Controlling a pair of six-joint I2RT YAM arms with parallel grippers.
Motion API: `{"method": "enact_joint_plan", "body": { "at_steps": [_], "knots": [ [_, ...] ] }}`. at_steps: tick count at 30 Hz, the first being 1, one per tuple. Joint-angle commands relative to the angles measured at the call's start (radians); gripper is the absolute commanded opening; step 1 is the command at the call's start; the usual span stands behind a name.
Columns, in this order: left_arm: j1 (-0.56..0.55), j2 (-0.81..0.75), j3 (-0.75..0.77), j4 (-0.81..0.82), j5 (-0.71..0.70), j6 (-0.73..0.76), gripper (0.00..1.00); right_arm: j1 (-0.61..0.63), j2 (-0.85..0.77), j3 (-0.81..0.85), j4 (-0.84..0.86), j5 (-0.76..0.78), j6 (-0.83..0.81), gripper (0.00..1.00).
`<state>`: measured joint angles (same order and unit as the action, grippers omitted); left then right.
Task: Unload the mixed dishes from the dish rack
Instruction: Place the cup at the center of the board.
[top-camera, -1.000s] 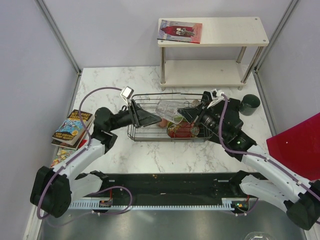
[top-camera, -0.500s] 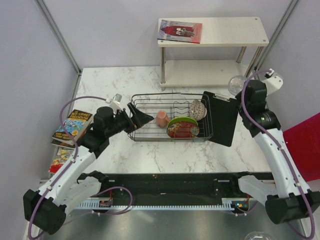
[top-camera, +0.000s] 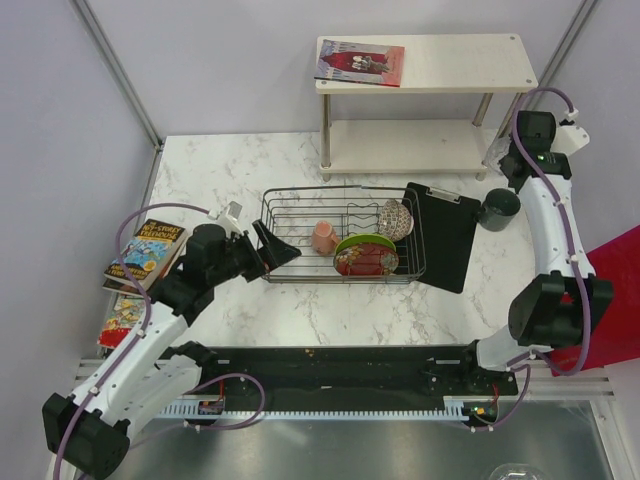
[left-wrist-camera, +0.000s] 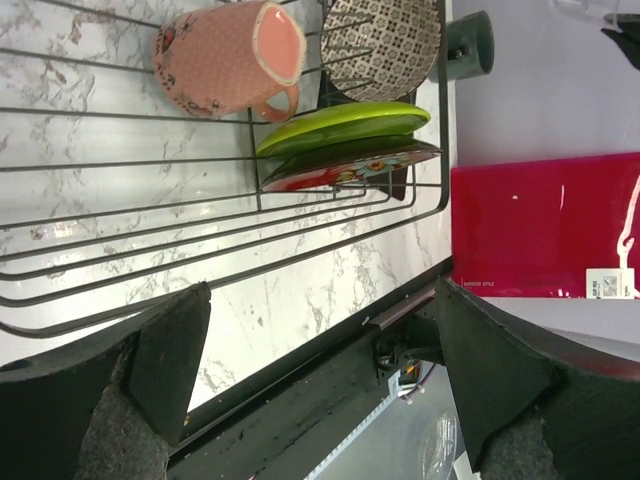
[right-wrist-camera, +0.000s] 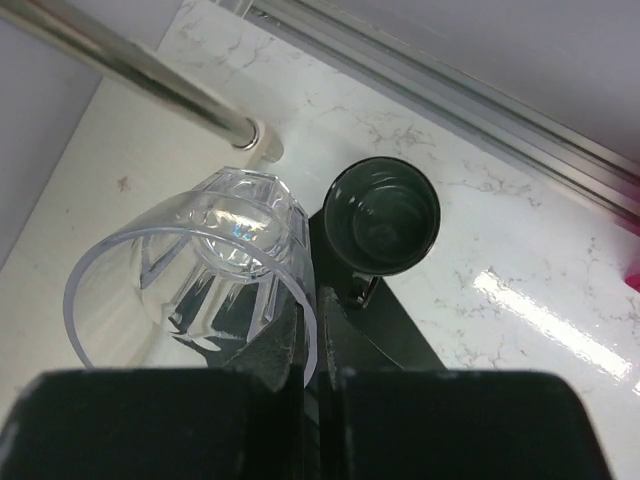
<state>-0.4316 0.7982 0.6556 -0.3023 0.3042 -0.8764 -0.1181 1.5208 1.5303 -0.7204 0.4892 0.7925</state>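
The dark cup stands below and back from the robot's right gripper, so the right gripper should move back and down over the dark cup's opening (right-wrist-camera: 383, 214) and release the glass (right-wrist-camera: 190, 270) inside.
The dish rack (top-camera: 300, 193) stands mid-table and holds a small pink cup (top-camera: 324, 237), a lime-green plate (top-camera: 365, 243), a red patterned dish (top-camera: 366, 262) and a patterned bowl (top-camera: 395, 219). The dark green cup (top-camera: 498, 209) stands on the table right of the rack. My left gripper (top-camera: 276, 244) is open and empty at the rack's left end; its wrist view shows the pink cup (left-wrist-camera: 228, 58), plate (left-wrist-camera: 345, 128), dish (left-wrist-camera: 350, 165) and bowl (left-wrist-camera: 385, 40). My right gripper (right-wrist-camera: 318, 345) is shut on the rim of a clear glass (right-wrist-camera: 190, 270), held above the dark cup (right-wrist-camera: 383, 215).
A black clipboard (top-camera: 440, 235) lies against the rack's right end. A two-tier shelf (top-camera: 425, 60) with a book stands at the back; its leg (right-wrist-camera: 150, 75) is close to the glass. Books (top-camera: 148, 255) lie at the left edge. A red board (top-camera: 600, 285) stands at the right.
My right arm has swung the clear glass from above the rack right and back, above the dark cup. My left gripper has drawn back left from the rack.
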Motion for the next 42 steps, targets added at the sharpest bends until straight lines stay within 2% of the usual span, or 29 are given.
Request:
{"method": "enact_joint_plan", "body": {
  "at_steps": [1, 4, 8, 17, 25, 26, 28, 29, 32, 35, 40, 42],
  "knots": [
    [0.001, -0.01, -0.016, -0.012, -0.007, 0.037, 0.98, -0.041, 0.036, 0.071, -0.047, 0.054, -0.004, 0.0],
    [0.001, -0.01, -0.024, -0.02, -0.004, 0.039, 0.98, -0.075, 0.071, 0.042, -0.066, 0.048, 0.001, 0.0],
    [0.001, -0.007, -0.034, -0.027, 0.0, 0.043, 0.98, -0.147, 0.056, -0.08, -0.021, -0.04, 0.022, 0.0],
    [0.001, 0.022, -0.037, -0.026, 0.015, 0.04, 0.98, -0.152, 0.032, -0.212, 0.091, -0.103, 0.045, 0.0],
    [0.001, 0.027, -0.036, -0.027, 0.004, 0.039, 0.98, -0.152, 0.047, -0.225, 0.136, -0.152, 0.047, 0.01],
    [0.001, 0.027, -0.036, -0.027, 0.004, 0.04, 0.98, -0.152, 0.045, -0.219, 0.136, -0.161, 0.045, 0.12],
    [0.001, 0.03, -0.036, -0.026, 0.006, 0.042, 0.98, -0.152, 0.036, -0.193, 0.137, -0.17, 0.044, 0.25],
    [0.001, 0.029, -0.034, -0.026, 0.004, 0.047, 0.98, -0.152, 0.032, -0.185, 0.134, -0.182, 0.044, 0.37],
    [0.001, 0.03, -0.033, -0.026, 0.003, 0.05, 0.98, -0.147, 0.013, -0.141, 0.13, -0.216, 0.054, 0.53],
    [0.001, 0.032, -0.033, -0.026, 0.001, 0.054, 0.98, -0.134, -0.004, -0.095, 0.113, -0.235, 0.068, 0.62],
    [0.001, 0.035, -0.028, -0.024, -0.017, 0.065, 0.99, -0.074, -0.086, -0.084, 0.136, -0.313, 0.085, 0.64],
    [0.001, 0.047, -0.027, -0.021, -0.027, 0.071, 0.99, -0.019, -0.137, -0.133, 0.251, -0.401, 0.085, 0.63]
  ]
}}
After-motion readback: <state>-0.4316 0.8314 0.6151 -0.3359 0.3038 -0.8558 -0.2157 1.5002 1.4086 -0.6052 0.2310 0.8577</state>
